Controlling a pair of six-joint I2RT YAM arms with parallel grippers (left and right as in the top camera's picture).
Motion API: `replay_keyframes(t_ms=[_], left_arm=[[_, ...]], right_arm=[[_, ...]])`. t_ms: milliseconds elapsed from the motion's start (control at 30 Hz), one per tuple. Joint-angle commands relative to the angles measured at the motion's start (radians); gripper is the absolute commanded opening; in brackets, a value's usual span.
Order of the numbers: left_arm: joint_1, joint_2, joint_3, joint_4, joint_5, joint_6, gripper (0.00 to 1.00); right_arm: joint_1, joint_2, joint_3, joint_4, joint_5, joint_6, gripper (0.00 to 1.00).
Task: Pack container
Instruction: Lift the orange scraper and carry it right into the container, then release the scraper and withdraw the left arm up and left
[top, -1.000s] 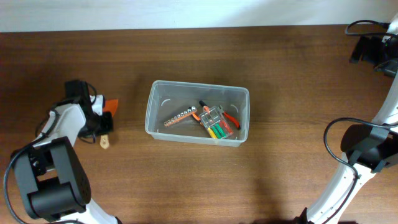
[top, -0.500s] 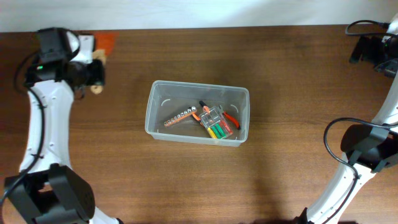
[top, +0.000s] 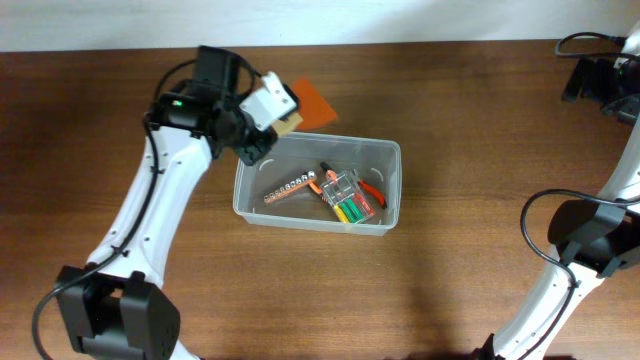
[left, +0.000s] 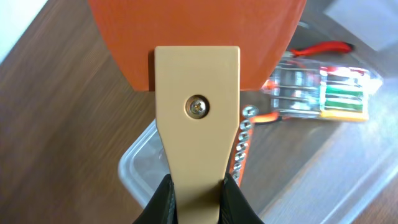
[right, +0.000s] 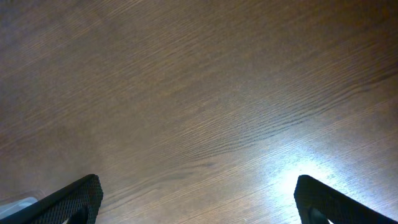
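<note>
I need to move my left gripper back and down into the container (top: 392, 190) next, bringing the scraper's orange blade over the clear case.
A clear plastic container (top: 392, 190) stands mid-table. Inside lie an orange bit holder strip (top: 288, 190), a clear case with green, yellow and red pieces (top: 347, 200) and red-handled pliers (top: 372, 192). My left gripper (top: 272, 122) is shut on the tan wooden handle (left: 198, 118) of an orange-bladed scraper (top: 308, 103), held above the container's back left corner. In the left wrist view the blade (left: 196, 34) fills the top, with the container (left: 134, 174) and its contents below. My right gripper (right: 199, 202) is open and empty over bare wood; its arm (top: 600, 85) is at the far right.
The brown wooden table (top: 480, 120) runs to a white wall along the back edge. The right arm's base and cable (top: 585, 235) sit at the right side. The left arm (top: 150, 220) reaches diagonally from the front left.
My left gripper has carried the scraper from the far left of the table up and right to above the container's back left corner. The right arm has not moved.
</note>
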Motion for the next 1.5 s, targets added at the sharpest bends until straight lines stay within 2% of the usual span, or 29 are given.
replay_keyframes(t_ms=[0, 533, 1167, 1200, 1233, 1267, 1300, 1333, 1467], left_arm=[[-0.037, -0.013, 0.002, -0.006, 0.019, 0.129, 0.02], [-0.089, 0.164, -0.018, -0.107, 0.020, 0.130, 0.02], [-0.178, 0.308, -0.029, -0.128, 0.019, 0.149, 0.03], [-0.178, 0.308, -0.029, -0.128, 0.018, 0.149, 0.04], [-0.177, 0.308, -0.029, -0.128, 0.018, 0.149, 0.12], [-0.177, 0.308, -0.029, -0.128, 0.013, 0.149, 0.26], [-0.177, 0.308, -0.029, -0.128, 0.007, 0.148, 0.44], [-0.177, 0.308, -0.029, -0.128, 0.000, 0.148, 0.51], [-0.175, 0.307, -0.025, -0.129, 0.000, 0.144, 0.64]], right_arm=[[0.000, -0.008, 0.019, 0.000, -0.002, 0.009, 0.99], [0.000, -0.008, 0.019, 0.000, -0.002, 0.009, 0.99], [0.000, -0.008, 0.019, 0.000, -0.002, 0.009, 0.99], [0.000, -0.008, 0.019, 0.000, -0.002, 0.009, 0.99], [0.000, -0.008, 0.019, 0.000, -0.002, 0.009, 0.99], [0.000, -0.008, 0.019, 0.000, -0.001, 0.009, 0.99], [0.000, -0.008, 0.019, 0.000, -0.002, 0.008, 0.99], [0.000, -0.008, 0.019, 0.000, -0.002, 0.009, 0.98], [0.000, -0.008, 0.019, 0.000, -0.001, 0.009, 0.99]])
